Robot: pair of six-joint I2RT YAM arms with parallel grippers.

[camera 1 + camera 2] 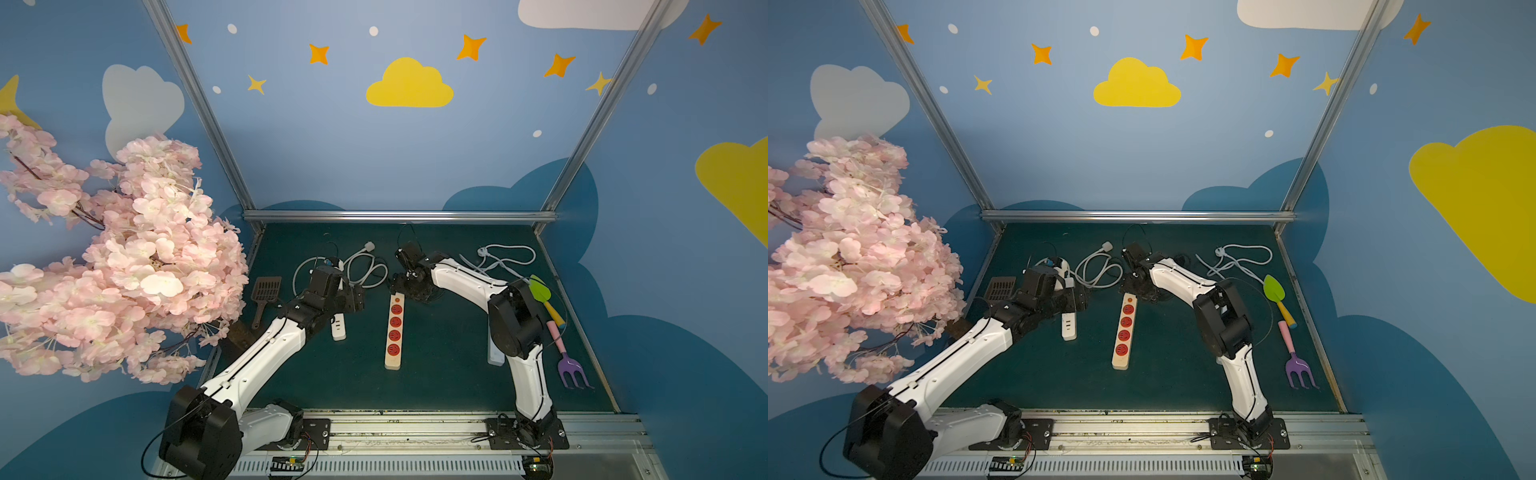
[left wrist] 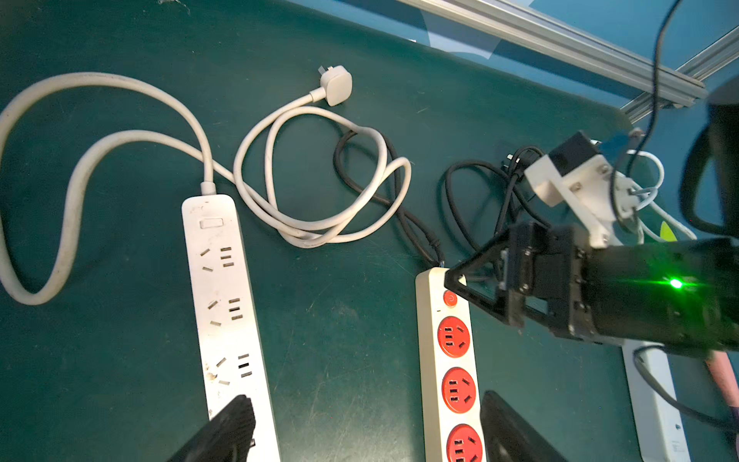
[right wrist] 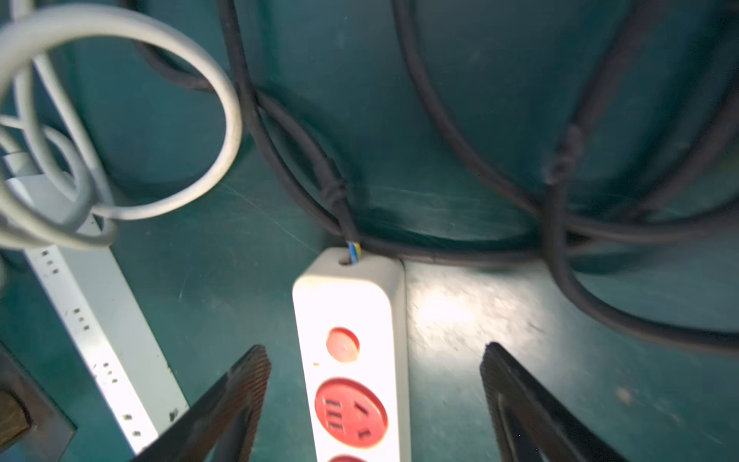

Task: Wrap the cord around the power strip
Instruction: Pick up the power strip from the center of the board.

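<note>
My right gripper lowers astride the power strip's far end point(image 1: 397, 298) point(image 3: 346, 339) next and closes on its sides, since that end lies below the gripper's open fingers.
The power strip point(image 1: 395, 328) point(image 1: 1125, 330), cream with red sockets, lies lengthwise mid-table. Its black cord point(image 2: 400, 208) point(image 3: 304, 152) leaves the far end and sprawls in loose loops on the mat behind it. My right gripper point(image 1: 409, 289) point(image 3: 374, 348) hovers open over that far end, its fingers apart on either side of the strip point(image 3: 348, 360) and touching nothing. My left gripper point(image 1: 355, 299) point(image 2: 364, 400) is open too, just left of the strip point(image 2: 454, 360), with the white strip, bare mat and the red strip's edge between its fingers.
A white power strip point(image 1: 338, 328) point(image 2: 228, 312) with a coiled white cord point(image 2: 320, 232) lies left of the red one. Another white strip point(image 1: 496, 357) and cord point(image 1: 507, 257) sit at right, beside a green spatula point(image 1: 540, 289) and purple fork point(image 1: 571, 370). Brown scoop point(image 1: 266, 291) and blossom branch point(image 1: 104, 249) stand left.
</note>
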